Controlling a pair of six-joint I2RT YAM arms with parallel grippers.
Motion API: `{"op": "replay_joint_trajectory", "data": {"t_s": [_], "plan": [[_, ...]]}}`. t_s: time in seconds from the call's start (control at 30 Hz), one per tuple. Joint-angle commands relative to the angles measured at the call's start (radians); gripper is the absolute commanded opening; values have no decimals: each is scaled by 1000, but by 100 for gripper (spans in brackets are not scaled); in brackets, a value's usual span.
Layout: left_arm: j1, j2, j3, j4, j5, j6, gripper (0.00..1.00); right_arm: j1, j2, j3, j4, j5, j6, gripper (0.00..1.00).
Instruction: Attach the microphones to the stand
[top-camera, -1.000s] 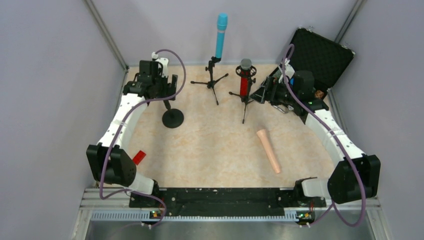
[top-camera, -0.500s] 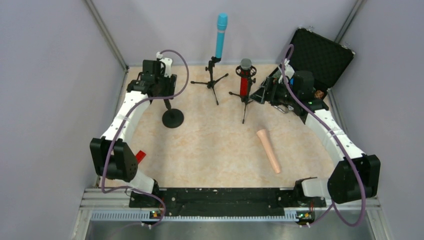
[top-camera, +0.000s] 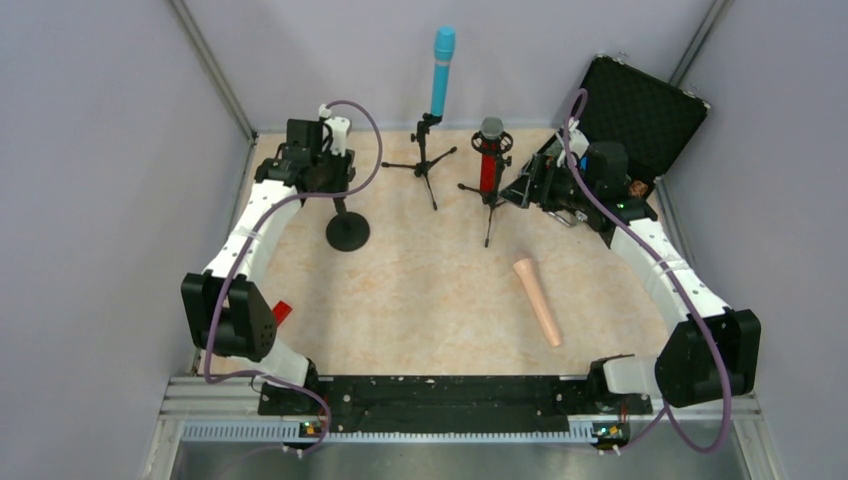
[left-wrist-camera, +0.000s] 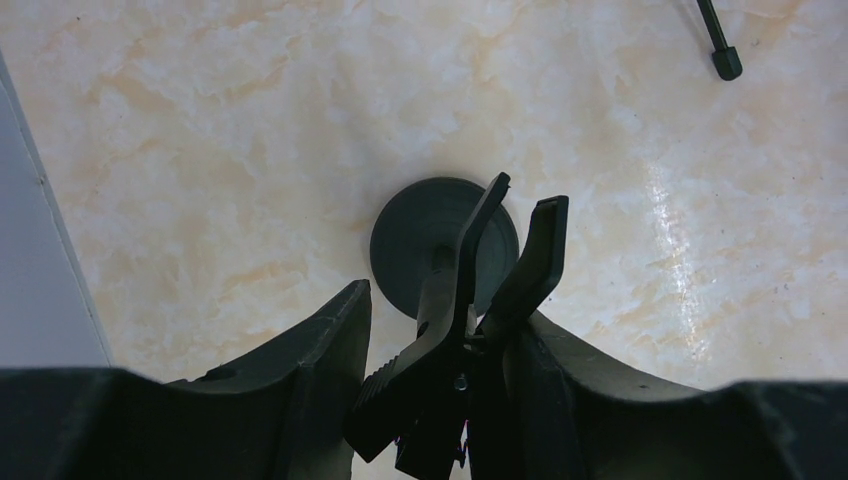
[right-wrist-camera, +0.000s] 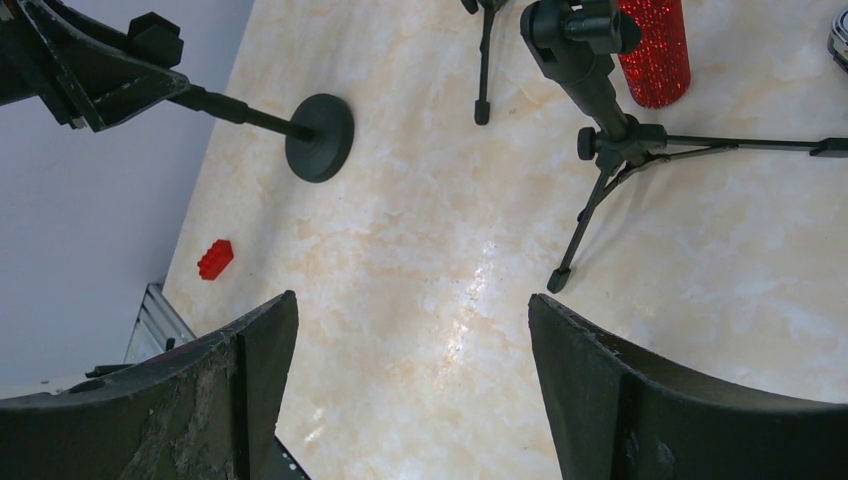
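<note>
My left gripper moves back and to the right in the top view next, and it releases the stand with the round black base on the bare middle of the tabletop, because the peach microphone (top-camera: 537, 300) lies that way.
The teal-blue microphone (top-camera: 442, 70) stands upright in a tripod stand (top-camera: 425, 150) at the back. Beside it the glittery red microphone (top-camera: 488, 165) (right-wrist-camera: 655, 45) sits in a second tripod stand (right-wrist-camera: 610, 150). The pale peach microphone (top-camera: 537, 300) lies flat on the table at right of centre. A third stand with a round black base (top-camera: 347, 231) (left-wrist-camera: 410, 230) is at the left. My left gripper (top-camera: 325, 178) (left-wrist-camera: 445, 310) is shut on that stand's spring clip (left-wrist-camera: 470, 260), both fingers against the clip's handles. Next to the red microphone's stand, my right gripper (top-camera: 535, 185) (right-wrist-camera: 412, 310) hangs open, holding nothing.
An open black case (top-camera: 640, 110) lies at the back right behind the right arm. A small red brick (top-camera: 280, 312) (right-wrist-camera: 214, 259) sits near the left arm's base. Tripod legs spread over the back of the marbled table (top-camera: 430, 300). Grey walls close in both sides.
My left gripper has closed from wide open onto the stand's clip, and the round-based stand has shifted slightly. The right arm has not moved.
</note>
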Motion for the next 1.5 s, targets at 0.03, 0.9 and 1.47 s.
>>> {"op": "replay_joint_trajectory", "data": {"t_s": [0.03,0.9,1.47], "plan": [[-24,-64,33,-9,82,20,6,-10,-16,13,8,9,-22,83],[-277,-163,71,-57,257,202,0,-9,-44,-11,-37,34,-54,83],[-426,-131,104,-94,272,289,0,-9,-41,-31,-69,57,-82,83]]}}
